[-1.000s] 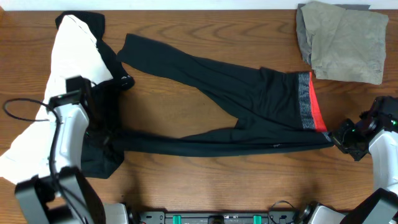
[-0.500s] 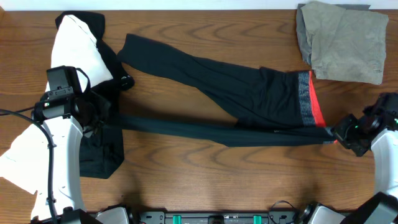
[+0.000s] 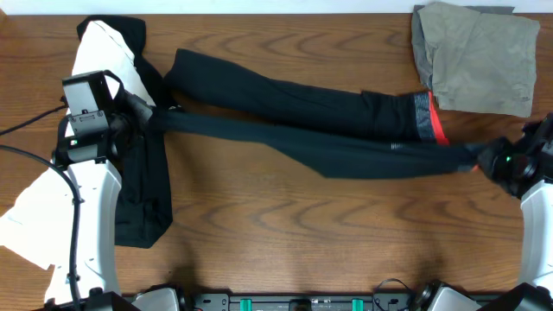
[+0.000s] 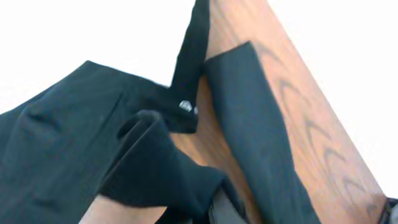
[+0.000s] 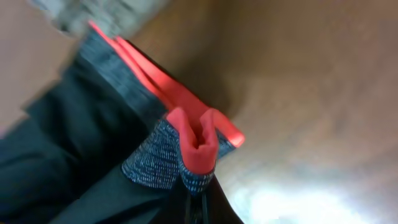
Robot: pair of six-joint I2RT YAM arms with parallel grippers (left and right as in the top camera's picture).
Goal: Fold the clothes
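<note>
I will move my left gripper outward and down over the far leg's cuff (image 3: 176, 69) and let go, because that cuff lies flat outward of the raised near leg.
The black leggings (image 3: 328, 130) lie across the table with the near leg pulled up against the far leg. The grey and red-orange waistband (image 3: 425, 119) is at the right. My left gripper (image 3: 143, 121) is shut on the near leg's cuff (image 4: 161, 174) at the left. My right gripper (image 3: 486, 158) is shut on the waistband's near corner (image 5: 196, 149). The white piece (image 3: 104, 60) and a black piece (image 3: 143, 203) lie at the left under my left arm. The khaki piece (image 3: 479, 56) lies at the far right corner.
The far table edge runs just behind the leggings and the khaki piece. A white sheet (image 3: 26, 229) lies at the near left. Bare wood (image 3: 328, 233) spreads in front of the leggings.
Both grippers have carried the near leg and waistband corner away from me, over toward the far leg. The leggings now lie as a narrower band.
</note>
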